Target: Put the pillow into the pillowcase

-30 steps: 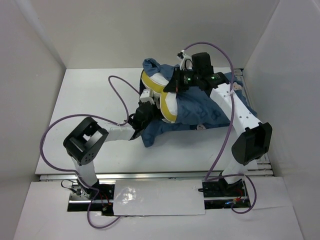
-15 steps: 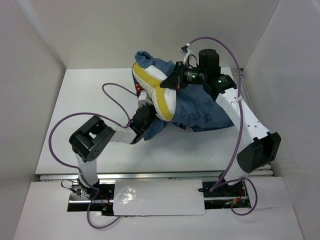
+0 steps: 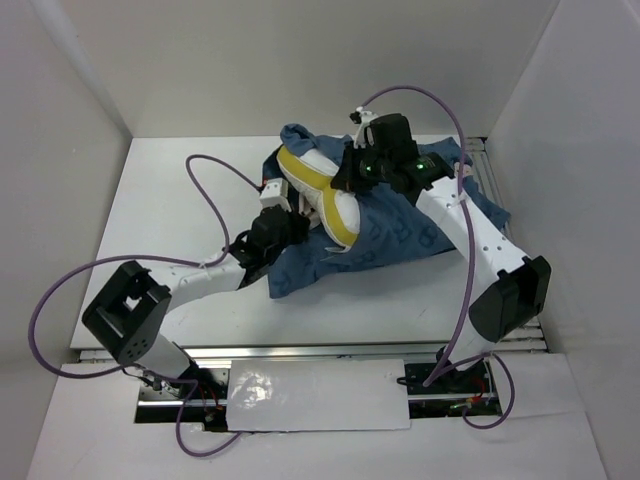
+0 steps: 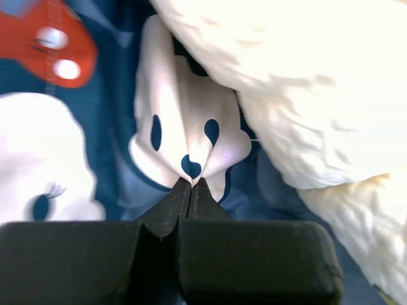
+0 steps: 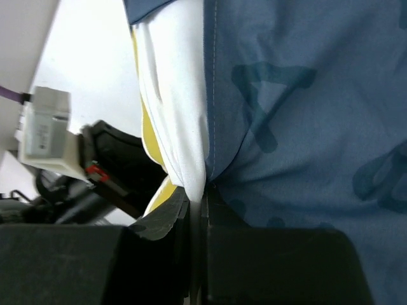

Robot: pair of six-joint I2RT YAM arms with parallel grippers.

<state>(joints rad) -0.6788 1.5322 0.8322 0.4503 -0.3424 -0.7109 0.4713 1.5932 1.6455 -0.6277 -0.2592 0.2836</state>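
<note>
The pillow's yellow-piped end sticks out, so the robot's right gripper should come down and slightly outward and let go of the cloth.
The dark blue pillowcase (image 3: 400, 225) lies bunched at the back middle of the table. The white pillow (image 3: 338, 208) with yellow piping sticks out of its left end. My left gripper (image 3: 296, 222) is at the case's lower left edge. In the left wrist view it (image 4: 191, 182) is shut on a fold of the pillowcase (image 4: 191, 136) printed with a mouse face, with the pillow (image 4: 305, 89) just right of it. My right gripper (image 3: 346, 180) reaches in from the right. In the right wrist view it (image 5: 205, 190) is shut on the pillow's white cloth (image 5: 178, 121), with the pillowcase hem (image 5: 286, 114) pressed against it.
White walls enclose the table (image 3: 170, 200) on the left, back and right. Purple cables (image 3: 205, 175) loop over the left half and above the right arm. A slotted rail (image 3: 482, 150) runs along the right side. The left arm's elbow (image 3: 125, 315) sits near the front left edge.
My left gripper has closed on the pillowcase fold, and its elbow has swung out to the front left. The pillow and case rose, then settled back. The right gripper stayed shut.
</note>
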